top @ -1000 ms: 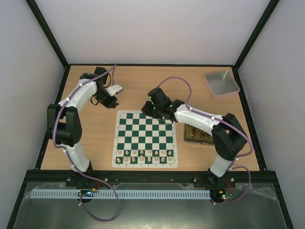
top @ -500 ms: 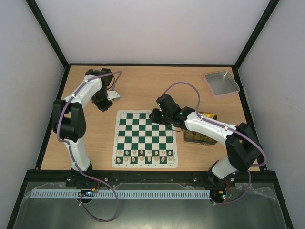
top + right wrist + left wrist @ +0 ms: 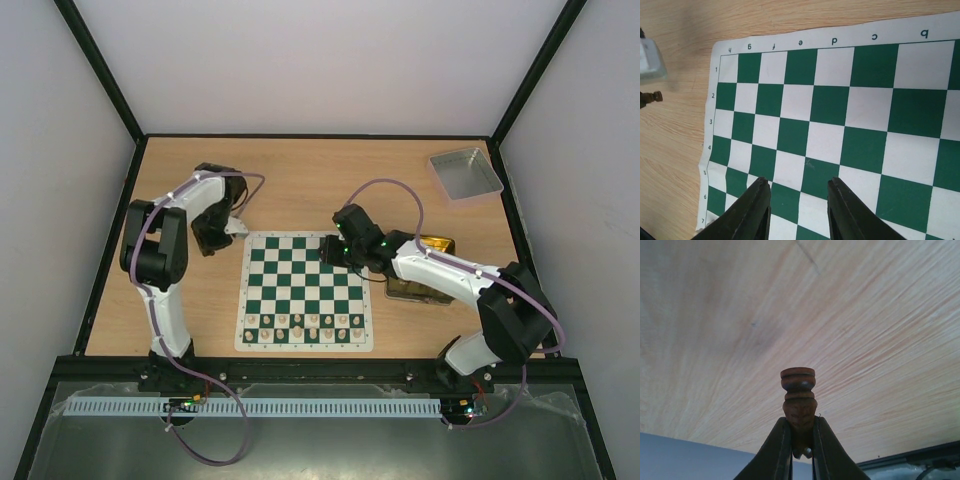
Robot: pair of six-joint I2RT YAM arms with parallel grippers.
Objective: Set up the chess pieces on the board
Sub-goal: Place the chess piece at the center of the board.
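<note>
My left gripper lowers toward the bare wood beside the board next to release the dark brown chess piece (image 3: 798, 399), because its base still hangs above the wood.
The board (image 3: 305, 288) is a green and white mat in the table's middle, with cream pieces (image 3: 305, 325) on its two near rows. My left gripper (image 3: 800, 424) is shut on a dark brown chess piece (image 3: 798, 399), base pointing away, held above bare wood. In the top view it (image 3: 222, 238) is just left of the board's far left corner. My right gripper (image 3: 799, 185) is open and empty, hovering over the board's (image 3: 840, 115) squares. In the top view it (image 3: 332, 250) is over the far right part. The held piece (image 3: 652, 96) also shows in the right wrist view.
A gold tin (image 3: 428, 270) lies right of the board, partly under my right arm. A grey tray (image 3: 465, 172) stands at the far right corner. Black frame rails edge the table.
My left gripper has swung nearer and slightly left, from just beyond the board's far left corner to just left of it. My right gripper has shifted slightly right over the board's far edge.
</note>
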